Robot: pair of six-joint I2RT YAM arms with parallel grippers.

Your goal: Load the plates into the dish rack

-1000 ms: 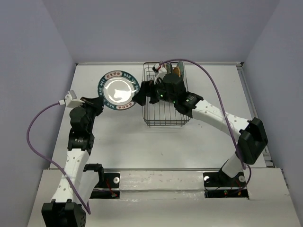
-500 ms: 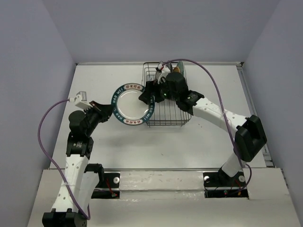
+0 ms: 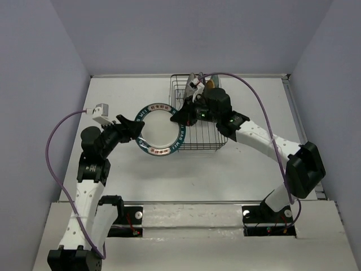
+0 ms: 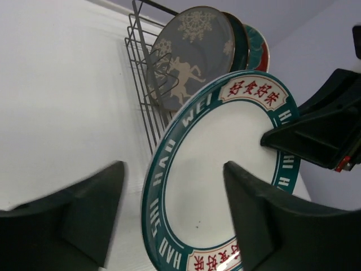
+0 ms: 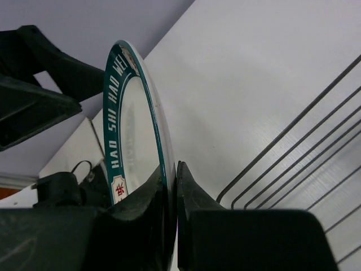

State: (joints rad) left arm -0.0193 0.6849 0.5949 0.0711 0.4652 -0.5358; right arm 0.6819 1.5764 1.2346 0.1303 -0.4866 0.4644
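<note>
The white plate will next go outward in my right gripper, turn alongside the grey patterned plate (image 4: 192, 51), and go down into the gap beside it, where the rack (image 3: 200, 145) shows bare wires.
The white plate with a dark teal rim and red characters (image 3: 161, 130) is held up on edge just left of the black wire dish rack (image 3: 200, 145). My right gripper (image 3: 179, 117) is shut on its right rim, the fingers (image 5: 194, 195) pinching the plate's edge (image 5: 132, 130). My left gripper (image 3: 135, 134) is open. Its two fingers straddle the plate's lower left rim (image 4: 225, 164) with gaps on both sides. A grey patterned plate (image 4: 192, 51) stands in the rack, with a dark teal plate (image 4: 240, 39) and a teal-and-red plate (image 4: 258, 48) behind it.
The rack (image 4: 146, 84) stands at the back of the white table (image 3: 237, 169), with its plates (image 3: 208, 84) at the far end. A purple cable (image 3: 248, 93) arcs over the right arm. Grey walls close the table in on three sides.
The plate travelled right, from the table's back left to the rack's left side. My right gripper closed on its rim. My left gripper let go and opened.
</note>
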